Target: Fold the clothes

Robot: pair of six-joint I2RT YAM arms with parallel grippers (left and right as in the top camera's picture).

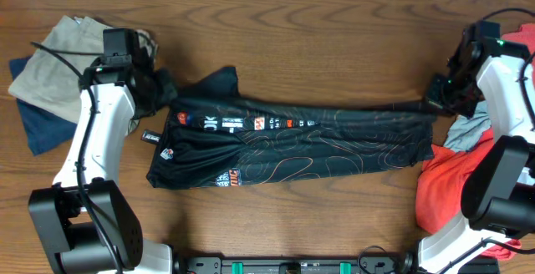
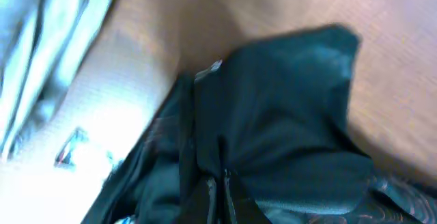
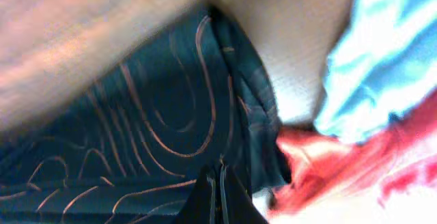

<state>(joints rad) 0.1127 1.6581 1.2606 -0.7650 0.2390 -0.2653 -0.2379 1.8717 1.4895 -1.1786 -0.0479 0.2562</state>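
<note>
My right gripper will next carry the pinched corner back toward the black shirt's near corner (image 1: 424, 147) (image 3: 274, 171) and let it go, because cloth lies spread there beside the coral-red shirt.
The black T-shirt (image 1: 292, 140) with thin orange contour lines and white print lies stretched lengthwise across the table, folded into a long band. My left gripper (image 1: 160, 90) is shut on its bunched left end by the sleeve. In the left wrist view, dark fabric (image 2: 287, 128) gathers into the closed left gripper (image 2: 220, 190). My right gripper (image 1: 436, 100) is shut on the shirt's upper right corner, which is pulled to a point. The right wrist view shows the lined cloth (image 3: 136, 128) pinched in the right gripper (image 3: 219, 190).
A coral-red shirt (image 1: 451, 190) and a pale grey-blue shirt (image 1: 468, 132) are heaped at the right edge, beside the black shirt's end. A beige garment (image 1: 58, 57) lies on a navy one (image 1: 42, 124) at the far left. Bare wood shows in front and behind.
</note>
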